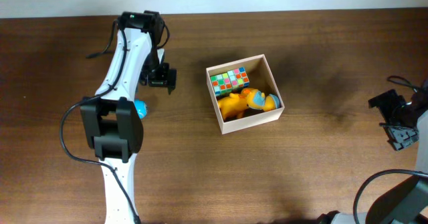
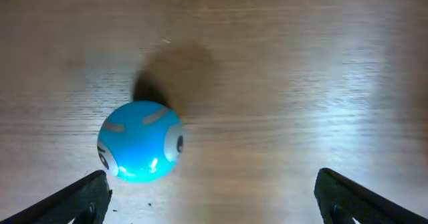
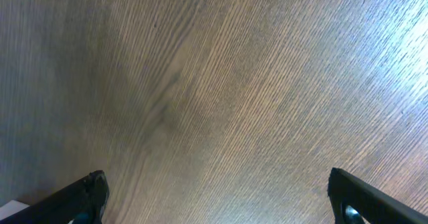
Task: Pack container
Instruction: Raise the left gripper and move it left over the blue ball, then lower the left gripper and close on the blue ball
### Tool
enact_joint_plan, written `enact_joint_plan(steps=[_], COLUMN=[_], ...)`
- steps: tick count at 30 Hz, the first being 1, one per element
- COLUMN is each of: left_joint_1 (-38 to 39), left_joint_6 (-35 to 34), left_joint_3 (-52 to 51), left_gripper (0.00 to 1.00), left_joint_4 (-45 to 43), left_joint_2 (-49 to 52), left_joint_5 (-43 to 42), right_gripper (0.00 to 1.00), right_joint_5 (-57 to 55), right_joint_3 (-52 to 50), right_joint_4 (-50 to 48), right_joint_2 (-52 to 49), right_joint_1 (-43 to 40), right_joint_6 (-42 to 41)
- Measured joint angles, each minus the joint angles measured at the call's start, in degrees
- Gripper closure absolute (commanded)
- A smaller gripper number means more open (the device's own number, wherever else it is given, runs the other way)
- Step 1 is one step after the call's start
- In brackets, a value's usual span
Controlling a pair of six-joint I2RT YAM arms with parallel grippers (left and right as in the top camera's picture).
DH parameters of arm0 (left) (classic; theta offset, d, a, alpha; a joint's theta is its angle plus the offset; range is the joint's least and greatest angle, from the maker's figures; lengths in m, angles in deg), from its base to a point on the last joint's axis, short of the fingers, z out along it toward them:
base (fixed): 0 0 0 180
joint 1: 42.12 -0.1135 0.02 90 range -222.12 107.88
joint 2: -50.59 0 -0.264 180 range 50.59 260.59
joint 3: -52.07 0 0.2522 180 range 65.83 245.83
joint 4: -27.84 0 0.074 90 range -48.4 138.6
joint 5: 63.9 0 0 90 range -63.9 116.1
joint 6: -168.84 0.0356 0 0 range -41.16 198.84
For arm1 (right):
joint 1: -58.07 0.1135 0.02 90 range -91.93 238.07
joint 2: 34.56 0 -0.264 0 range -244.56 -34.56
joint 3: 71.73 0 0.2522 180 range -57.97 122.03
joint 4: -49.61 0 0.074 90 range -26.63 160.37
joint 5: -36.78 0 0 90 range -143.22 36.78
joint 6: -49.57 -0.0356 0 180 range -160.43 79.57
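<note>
The blue ball (image 1: 140, 107) is off-centre. I will therefore move my left gripper down and back next, and to the left in the overhead view, to straddle the ball.
The container (image 1: 253, 120), a square box with cream-white walls, stands mid-table. It holds a multicoloured cube (image 1: 229, 81) and an orange toy (image 1: 235, 105) with a blue part. A blue ball (image 1: 140, 107) lies on the table left of the box, half hidden under the left arm. In the left wrist view the blue ball (image 2: 140, 141) rests just ahead of the left finger, outside the jaws. My left gripper (image 1: 160, 80) (image 2: 210, 178) is open and empty. At the far right, away from the box, my right gripper (image 1: 390, 122) (image 3: 216, 177) hangs open over bare wood.
The dark wooden table (image 1: 314, 170) runs across the whole view, with a pale edge along the back. The left arm (image 1: 120, 83) arches over the table's left part, trailing black cables.
</note>
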Motion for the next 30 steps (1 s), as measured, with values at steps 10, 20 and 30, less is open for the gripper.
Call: enact_joint_plan(steps=[10,20,30], left_joint_1=[-2.5,-3.2,-5.1], left_joint_6=[-2.3,-3.2,-3.7], left_joint_3=[-7.8,-14.5,-18.1], left_gripper=[0.01,0.01,0.01], left_joint_4=[-3.9,-7.4,-10.9], left_joint_2=[0.0,0.0,0.0], left_joint_5=[1.9,5.4,5.1], right_gripper=[0.01,0.01,0.01], right_joint_5=[0.0,0.0,0.0], right_joint_3=[0.0,0.0,0.0], right_joint_4=[0.0,0.0,0.0], right_joint_2=[0.0,0.0,0.0], right_joint_1=[0.0,0.0,0.0], right_joint_6=[0.0,0.0,0.0])
